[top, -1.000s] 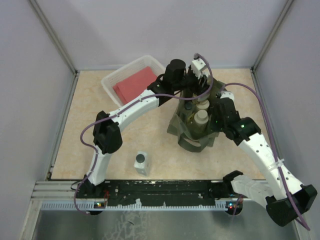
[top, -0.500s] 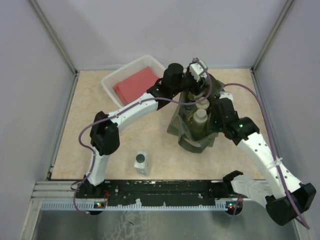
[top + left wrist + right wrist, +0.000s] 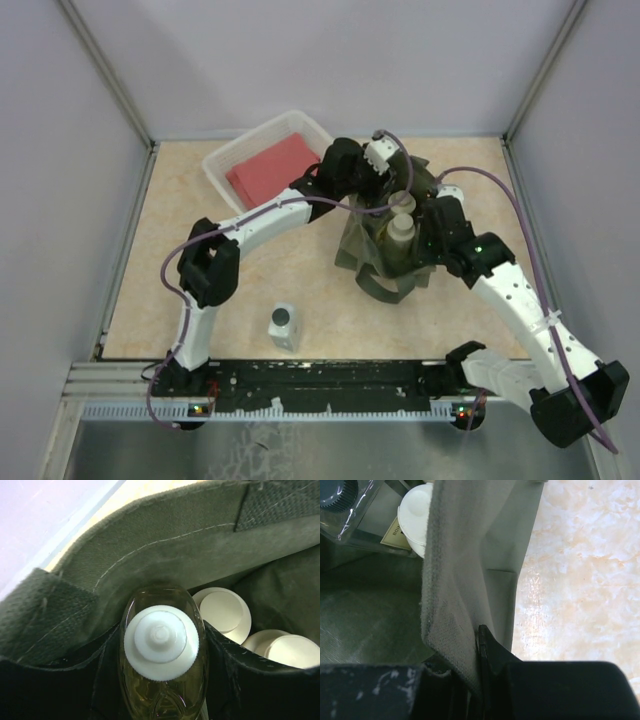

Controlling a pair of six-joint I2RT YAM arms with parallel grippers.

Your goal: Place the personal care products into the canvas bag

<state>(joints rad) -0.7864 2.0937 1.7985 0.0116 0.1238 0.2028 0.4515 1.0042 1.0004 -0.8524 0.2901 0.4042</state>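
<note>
I will next lower my left gripper beside the cream bottles in the bag and let go of the amber bottle, because it is already upright within the sides of the canvas bag.
The olive canvas bag [image 3: 362, 250] stands open at mid-table. My left gripper [image 3: 384, 172] is over its far rim, shut on the amber bottle [image 3: 161, 690] with a white cap [image 3: 161, 642], held upright inside the bag's mouth [image 3: 170, 545]. Two cream bottles [image 3: 401, 228] stand in the bag, and their round caps [image 3: 223, 611] show beside the amber one. My right gripper [image 3: 433, 224] is shut on the bag's right wall [image 3: 455, 580], pinching the fabric. One grey bottle with a dark cap [image 3: 342, 500] lies inside the bag. Another grey bottle [image 3: 283, 325] stands on the table in front.
A white plastic basket [image 3: 222, 165] holding a red cloth [image 3: 268, 165] sits at the back left. The bag's strap handle [image 3: 385, 290] lies on the table toward me. Metal frame posts and walls bound the table.
My left gripper has moved left and down with the amber bottle, from above the bag's far rim into its mouth. The right gripper has kept hold of the wall.
</note>
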